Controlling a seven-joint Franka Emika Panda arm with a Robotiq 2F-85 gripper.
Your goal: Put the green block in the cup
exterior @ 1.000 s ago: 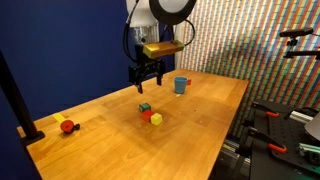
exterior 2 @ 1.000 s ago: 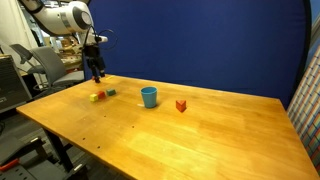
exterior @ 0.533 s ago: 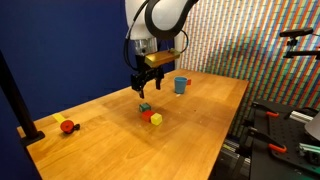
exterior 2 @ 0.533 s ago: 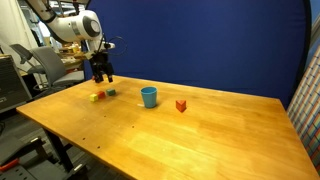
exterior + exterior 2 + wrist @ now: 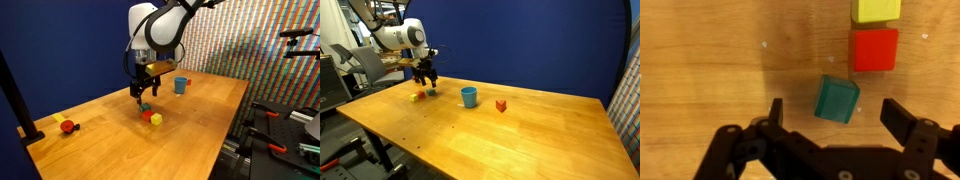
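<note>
The green block lies beneath the gripper between its two open fingers, so the robot will next move the gripper down toward the tabletop around the sides of the green block [image 5: 145, 106] [image 5: 837, 98] and close it there.
The green block [image 5: 837, 98] lies on the wooden table just below a red cube [image 5: 873, 50] and a yellow cube [image 5: 876, 9] in the wrist view. In both exterior views the block [image 5: 145, 106] [image 5: 431, 92] is visible below the gripper. My gripper [image 5: 835, 110] is open, low over the green block, with one finger on each side and not touching it. It shows in both exterior views [image 5: 143, 94] [image 5: 426, 84]. The blue cup [image 5: 181, 85] [image 5: 469, 96] stands upright a short way from the cubes.
The red cube [image 5: 148, 113] and yellow cube [image 5: 156, 118] sit close beside the green block. A small red object [image 5: 501, 105] lies beyond the cup. A red and yellow object [image 5: 66, 126] lies near a black stand at the table's edge.
The gripper has come down from above the table towards the cubes and now hangs just over the green block. The cubes and the cup have not moved.
</note>
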